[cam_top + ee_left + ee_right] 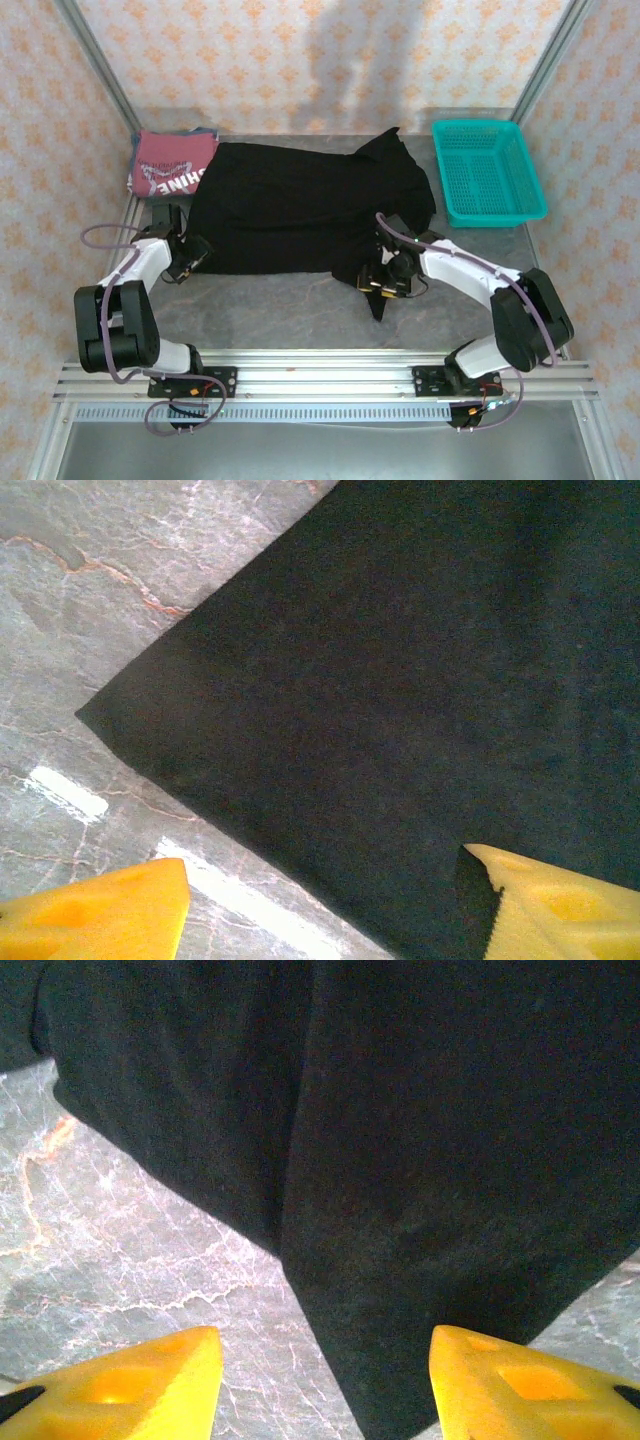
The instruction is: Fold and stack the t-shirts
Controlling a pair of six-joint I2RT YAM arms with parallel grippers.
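Observation:
My left gripper should next move down and over to the pointed corner of the black t-shirt [98, 712], still outside its open fingers.
A black t-shirt [300, 205] lies spread flat across the middle of the grey marble table [280, 310]. Behind its left end sits a folded dark red t-shirt [172, 165] with white lettering. My left gripper [185, 262] is low at the black shirt's near-left corner [400, 680]. Its jaws are open [330, 920], one yellow finger [100, 915] over bare table and the other [560, 905] over the cloth. My right gripper [385, 280] is at the shirt's near-right end. It stands open [325, 1390] astride a strip of black cloth [400, 1260] that trails toward the front edge.
A teal plastic mesh basket [488, 170] stands at the back right, beside the black shirt's right end. Metal frame posts and patterned walls close in the back and sides. A bare strip of marble runs between the shirt and the arm bases.

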